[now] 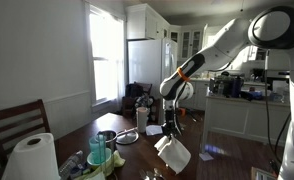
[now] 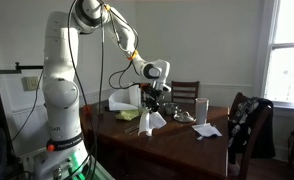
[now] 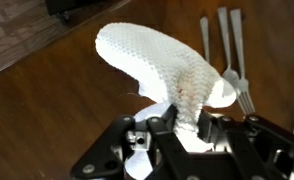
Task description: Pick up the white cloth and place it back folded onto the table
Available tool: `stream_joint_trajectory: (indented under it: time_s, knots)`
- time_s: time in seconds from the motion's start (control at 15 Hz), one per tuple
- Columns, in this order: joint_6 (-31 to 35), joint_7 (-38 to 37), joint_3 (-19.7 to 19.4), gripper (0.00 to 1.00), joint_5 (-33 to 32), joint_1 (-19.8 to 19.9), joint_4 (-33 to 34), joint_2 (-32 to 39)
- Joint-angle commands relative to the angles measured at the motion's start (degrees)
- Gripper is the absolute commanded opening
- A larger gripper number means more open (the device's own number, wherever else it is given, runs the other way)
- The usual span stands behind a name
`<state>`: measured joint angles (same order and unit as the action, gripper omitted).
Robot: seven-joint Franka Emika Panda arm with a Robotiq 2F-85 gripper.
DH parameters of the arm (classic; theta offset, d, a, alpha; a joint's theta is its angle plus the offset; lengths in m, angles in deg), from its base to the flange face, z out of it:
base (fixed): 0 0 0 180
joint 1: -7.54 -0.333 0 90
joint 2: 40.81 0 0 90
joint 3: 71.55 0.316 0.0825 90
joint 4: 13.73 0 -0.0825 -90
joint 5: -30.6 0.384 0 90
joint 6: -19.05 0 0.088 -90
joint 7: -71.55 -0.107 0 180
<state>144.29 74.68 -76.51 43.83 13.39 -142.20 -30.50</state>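
Note:
The gripper moves outward and down to bare table away from the fork and spoon next and releases the bunched fold of the cloth, since the cloth still hangs from the fingers.
My gripper [image 1: 171, 128] is shut on the white cloth [image 1: 173, 153] and holds it above the dark brown table [image 1: 127, 160]. The cloth hangs down from the jaws, wrinkled and partly folded over, its lower end close to the tabletop. In an exterior view the gripper [image 2: 151, 103] holds the cloth [image 2: 150, 120] over the table [image 2: 177, 145] near its middle. In the wrist view the cloth [image 3: 157, 60] rises from between the gripper's fingers [image 3: 177, 122] and drapes away over the table [image 3: 57, 110].
A paper towel roll [image 1: 33, 158], cups [image 1: 99, 150] and a silver metal saucepan [image 1: 125, 136] stand on the table. A fork and a spoon [image 3: 232, 55] lie next to the cloth. A tall glass [image 2: 201, 108], a chair with a dark jacket [image 2: 249, 120] and another chair [image 1: 15, 122] stand nearby.

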Motion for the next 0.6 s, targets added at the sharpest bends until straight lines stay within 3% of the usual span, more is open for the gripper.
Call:
stream_joint_trajectory:
  time_s: [0.0, 0.13, 0.53]
  knots:
    - [-12.21, 5.62, -0.97, 0.03, 6.16, 3.86, 6.49, 3.46]
    - [-13.84, 5.14, -2.31, 0.03, 7.03, 5.68, 9.89, 7.80]
    - [-4.97, 8.06, -1.17, 0.03, 12.83, 11.16, 18.23, 22.75]
